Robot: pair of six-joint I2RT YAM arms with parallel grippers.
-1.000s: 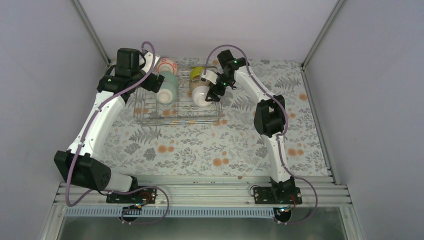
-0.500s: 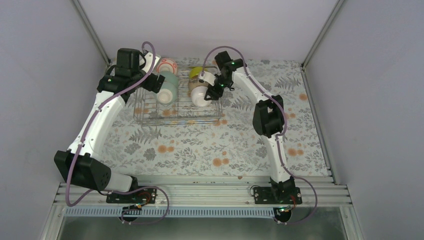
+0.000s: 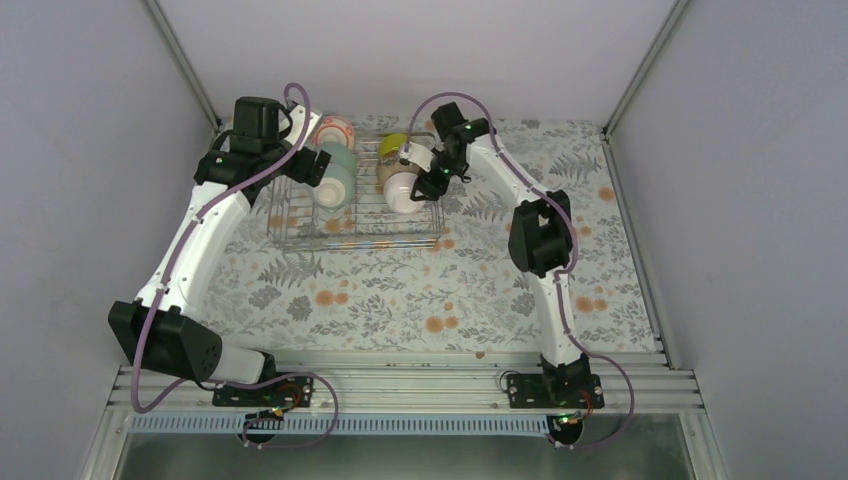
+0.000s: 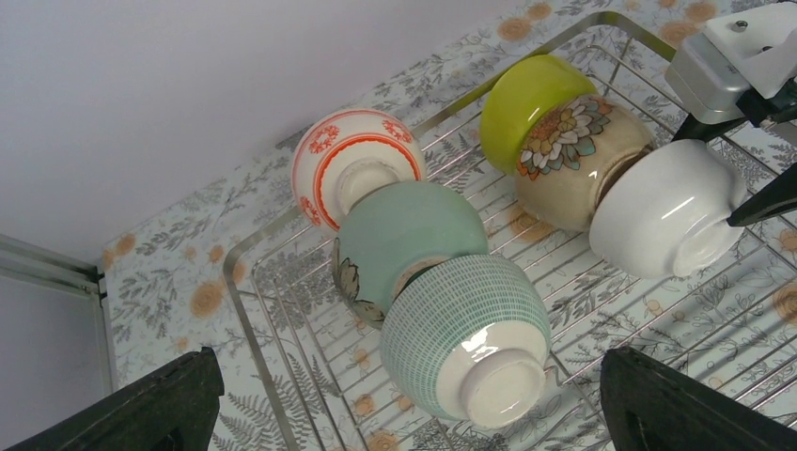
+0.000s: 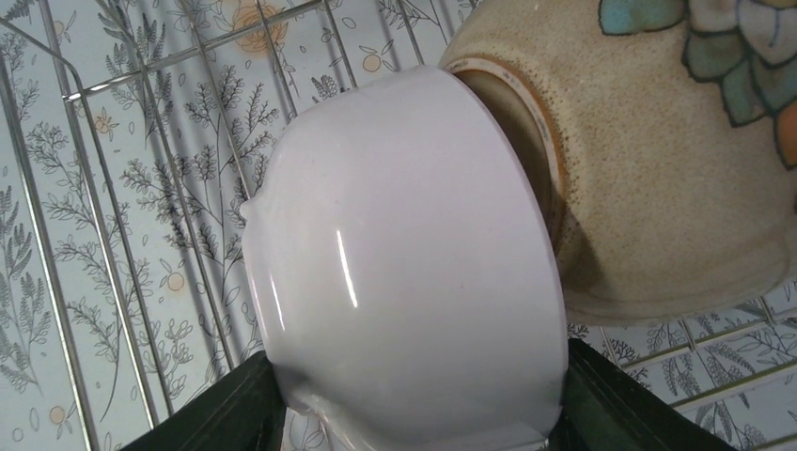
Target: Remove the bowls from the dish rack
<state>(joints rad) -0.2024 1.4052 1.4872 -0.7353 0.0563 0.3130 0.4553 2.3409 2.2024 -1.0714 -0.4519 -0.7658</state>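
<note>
The empty tablecloth beside the dish rack is to the right of my right gripper in the top view, so next I should lift the white bowl across, lower it and release it there.
The silver wire dish rack [image 3: 300,235] holds several bowls in two rows, lying on their sides. The left row has a white bowl with orange-red pattern [image 4: 352,160], a pale mint green bowl [image 4: 399,235] and a teal-checked bowl [image 4: 465,343]. The right row has a yellow-green bowl [image 4: 526,99], a beige floral bowl [image 4: 578,160] and a plain white bowl [image 5: 404,272]. My left gripper [image 4: 404,413] is open, its fingers wide apart either side of the teal-checked bowl. My right gripper [image 5: 418,413] has a finger pressed on each side of the plain white bowl, which leans on the beige bowl [image 5: 658,169].
The rack stands at the back of the floral tablecloth [image 3: 400,300], close to the rear wall. Grey enclosure walls rise on the left and right. The right arm's silver wrist part [image 4: 728,56] shows over the rack's right end.
The right wrist has barely shifted over the rack's right row. The bowls and the left arm have not visibly moved.
</note>
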